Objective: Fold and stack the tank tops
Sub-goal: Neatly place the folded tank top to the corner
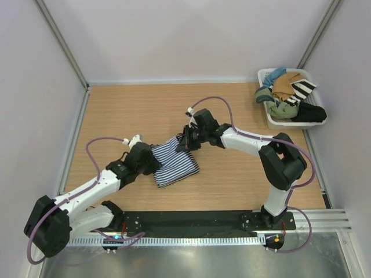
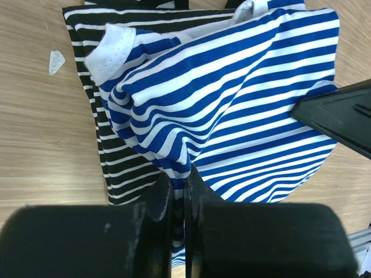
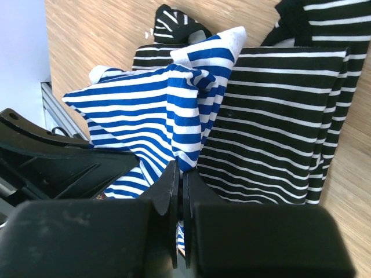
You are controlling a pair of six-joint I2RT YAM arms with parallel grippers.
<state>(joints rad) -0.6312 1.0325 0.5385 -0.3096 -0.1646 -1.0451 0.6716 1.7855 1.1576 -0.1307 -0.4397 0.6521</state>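
My left gripper lowers toward the lower top's striped edge (image 2: 128, 176) and releases the fold next, with the black-and-white top spread beneath the bunched blue fabric.
The blue-and-white tank top (image 1: 177, 164) hangs bunched between my two grippers, just above the fine black-and-white tank top (image 2: 97, 133), which lies flat on the table. My left gripper (image 1: 152, 160) is shut on a pinch of the blue fabric's left edge; in its wrist view the fingertips (image 2: 179, 184) clamp a fold of blue stripes (image 2: 243, 98). My right gripper (image 1: 186, 142) is shut on the far right edge. Its wrist view shows the blue top (image 3: 145, 116) pinched at the tips (image 3: 181, 174), with the black-and-white top (image 3: 272, 121) spread beneath. White neckline trim (image 2: 113, 49) shows at the far end.
A white basket (image 1: 264, 75) at the back right holds tan, green, teal, black and bold-striped clothes. Grey walls enclose the wooden table (image 1: 127, 110) on three sides. A metal rail (image 1: 324, 217) runs along the near edge. A small white scrap (image 2: 56, 61) lies on the wood.
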